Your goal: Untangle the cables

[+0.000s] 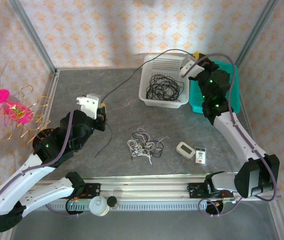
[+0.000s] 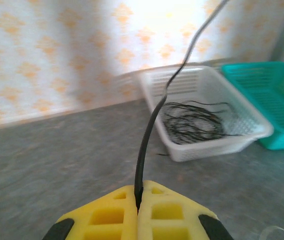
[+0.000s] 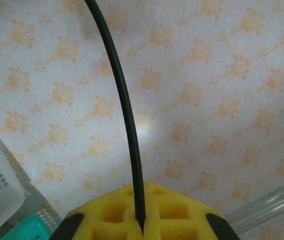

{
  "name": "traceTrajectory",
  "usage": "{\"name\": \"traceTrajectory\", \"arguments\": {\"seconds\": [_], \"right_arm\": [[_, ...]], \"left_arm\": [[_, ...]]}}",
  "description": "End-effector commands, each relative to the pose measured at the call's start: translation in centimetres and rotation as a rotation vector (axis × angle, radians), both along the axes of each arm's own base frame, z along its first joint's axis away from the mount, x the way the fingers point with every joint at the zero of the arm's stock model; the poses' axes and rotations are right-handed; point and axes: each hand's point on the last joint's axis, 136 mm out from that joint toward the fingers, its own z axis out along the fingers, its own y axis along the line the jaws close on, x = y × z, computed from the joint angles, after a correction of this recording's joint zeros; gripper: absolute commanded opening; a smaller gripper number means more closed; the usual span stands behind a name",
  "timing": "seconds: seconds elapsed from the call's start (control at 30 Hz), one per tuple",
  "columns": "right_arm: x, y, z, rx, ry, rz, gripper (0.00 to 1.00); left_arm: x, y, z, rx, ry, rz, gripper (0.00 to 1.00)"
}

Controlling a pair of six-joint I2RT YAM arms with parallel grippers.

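I will next lower my right gripper back over the teal basket's edge by the white [image 1: 192, 93] [image 3: 27, 228], which lies below and back from it, to free the cable my left gripper holds.
One long black cable [image 1: 123, 82] is stretched in the air between my two grippers. My left gripper [image 1: 102, 112] is over the table's left middle, its yellow fingers shut on the cable [image 2: 149, 135] at the tips [image 2: 138, 201]. A loose black tail hangs from it toward the table. My right gripper [image 1: 197, 55] is raised above the baskets and shut on the other part of the same cable [image 3: 125, 105] at its tips [image 3: 142, 226]. A tangle of white and black cables [image 1: 144, 145] lies on the table's middle. More black cables [image 1: 163, 87] are coiled in the white basket [image 1: 147, 97].
A teal basket [image 1: 233, 95] stands to the right of the white one, partly behind my right arm. A small white device [image 1: 186, 149] and a card [image 1: 201, 156] lie near the tangle. The left wrist view shows both baskets, white [image 2: 217, 147] and teal [image 2: 282, 80].
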Motion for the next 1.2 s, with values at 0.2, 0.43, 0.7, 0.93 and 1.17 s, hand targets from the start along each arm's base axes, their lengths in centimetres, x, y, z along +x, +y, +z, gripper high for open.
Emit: {"name": "traceTrajectory", "arguments": {"seconds": [0.2,0.43,0.7,0.93,1.17], "right_arm": [[-4.3,-2.6,-2.0,0.036,-0.021,-0.071,0.01],[-5.4,-4.4,-6.5,0.030,0.035,-0.161,0.00],[-6.1,-5.8,-8.9,-0.085,0.047,-0.247,0.00],[-6.5,-6.7,-10.5,-0.228,0.081,-0.315,0.00],[-6.9,-7.4,-10.8,-0.172,0.105,-0.330,0.00]], "left_arm": [[3.2,7.9,3.8,-0.033,-0.153,0.361,0.00],[8.2,10.6,3.6,-0.031,-0.164,0.430,0.00],[10.5,10.9,5.7,0.014,-0.225,0.386,0.00],[11.3,10.3,5.5,0.126,-0.191,0.322,0.00],[11.9,13.2,4.8,0.104,-0.148,0.373,0.00]]}}
